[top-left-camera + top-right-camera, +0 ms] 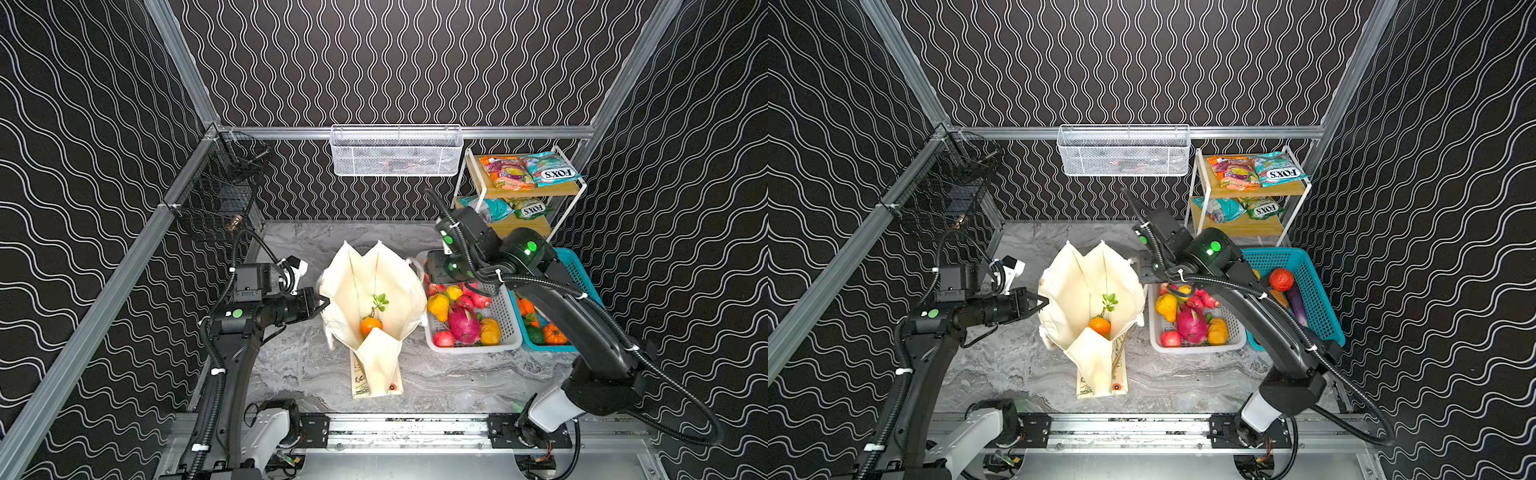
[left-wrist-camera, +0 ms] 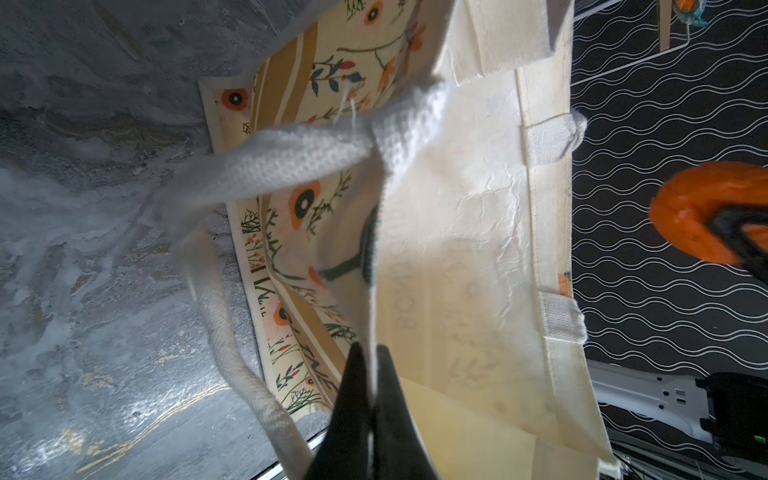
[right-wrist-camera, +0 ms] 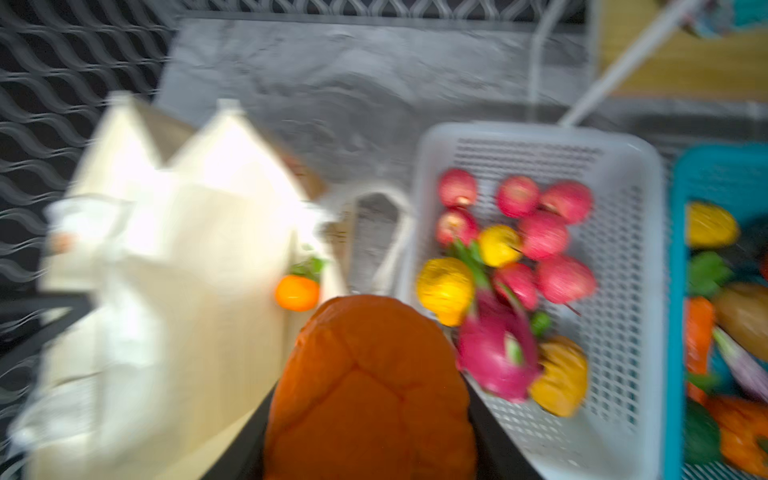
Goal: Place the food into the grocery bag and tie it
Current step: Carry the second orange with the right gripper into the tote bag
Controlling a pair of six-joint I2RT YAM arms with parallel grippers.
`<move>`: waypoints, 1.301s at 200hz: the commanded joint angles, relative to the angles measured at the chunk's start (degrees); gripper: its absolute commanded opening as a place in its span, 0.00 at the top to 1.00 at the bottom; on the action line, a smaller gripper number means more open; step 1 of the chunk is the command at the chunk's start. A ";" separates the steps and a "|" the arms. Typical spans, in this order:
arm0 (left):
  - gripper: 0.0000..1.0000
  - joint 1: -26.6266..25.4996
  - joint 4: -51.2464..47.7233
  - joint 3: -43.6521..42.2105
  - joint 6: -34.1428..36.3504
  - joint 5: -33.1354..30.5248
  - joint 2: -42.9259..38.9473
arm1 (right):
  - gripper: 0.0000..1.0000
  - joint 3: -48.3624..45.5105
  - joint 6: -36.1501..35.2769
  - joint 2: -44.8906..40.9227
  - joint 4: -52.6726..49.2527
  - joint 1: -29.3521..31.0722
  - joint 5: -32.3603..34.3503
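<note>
The open bag is below my right gripper, toward my left gripper. My right gripper will go down into it next, beside the leafy orange (image 1: 370,325), and let go of the fruit.
The cream grocery bag (image 1: 365,282) (image 1: 1084,282) stands open mid-table, with a leafy orange (image 1: 370,325) inside. My left gripper (image 1: 324,303) (image 2: 372,361) is shut on the bag's left rim, the cloth pinched between its black fingers. My right gripper (image 3: 370,419) is shut on a ribbed orange fruit (image 3: 365,353), which the left wrist view shows past the bag's far rim (image 2: 698,208). In both top views the right wrist (image 1: 451,266) hangs between the bag and the white basket, hiding its jaws. More food, with a pink dragon fruit (image 1: 463,324), lies in that basket.
The white basket (image 1: 511,324) sits right of the bag, with a teal basket (image 1: 582,274) of vegetables beyond it. A two-tier shelf at the back right holds snack packets (image 1: 548,170). A white wire basket (image 1: 397,151) hangs on the back wall, and a black one (image 1: 224,195) on the left.
</note>
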 commanded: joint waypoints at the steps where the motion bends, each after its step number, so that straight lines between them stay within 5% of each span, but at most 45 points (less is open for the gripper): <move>1: 1.00 0.05 0.38 0.85 0.79 0.94 0.08 | 0.52 8.83 1.22 5.07 -3.57 5.20 1.09; 46: 1.00 0.05 0.69 1.20 0.20 1.07 -0.05 | 0.52 7.21 0.21 12.34 4.16 10.68 -6.10; 127: 1.00 0.05 0.06 1.41 0.60 0.91 -0.23 | 0.51 -3.39 -0.83 20.88 12.66 10.70 -13.03; 260: 1.00 0.05 0.94 0.64 0.79 1.10 -0.49 | 0.45 -22.21 -3.62 20.64 20.67 8.93 -11.41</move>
